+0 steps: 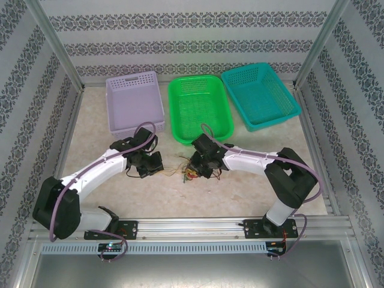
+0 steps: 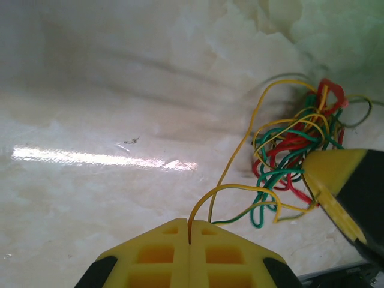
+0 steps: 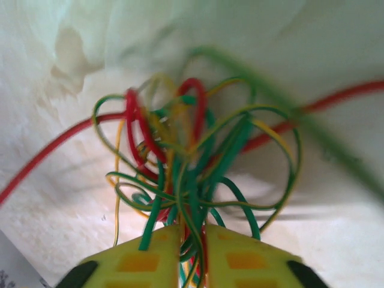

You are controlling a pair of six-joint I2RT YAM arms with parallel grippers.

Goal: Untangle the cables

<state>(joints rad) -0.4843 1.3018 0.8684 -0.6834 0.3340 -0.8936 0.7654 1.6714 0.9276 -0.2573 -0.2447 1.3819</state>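
Note:
I will next pull my left gripper toward the bare tabletop beside it, opposite the tangle (image 2: 297,144), to straighten the slack yellow cable, then let go of the cable.
A tangle of thin red, green and yellow cables (image 1: 187,172) lies on the table between the two arms. My left gripper (image 2: 190,231) is shut on a single yellow cable (image 2: 240,189) that arcs off toward the tangle (image 2: 297,144). My right gripper (image 3: 193,231) is shut on a bunch of green, red and yellow strands of the tangle (image 3: 192,150), which fans out just beyond its yellow fingers (image 3: 240,258). From above, the left gripper (image 1: 157,165) sits left of the tangle and the right gripper (image 1: 195,167) is over it. A yellow finger (image 2: 336,174) of the right gripper shows in the left wrist view.
Three baskets stand at the back: lilac (image 1: 133,101), green (image 1: 199,107) and teal (image 1: 260,95). A metal rail (image 1: 192,227) runs along the near edge. Patterned walls close in the sides.

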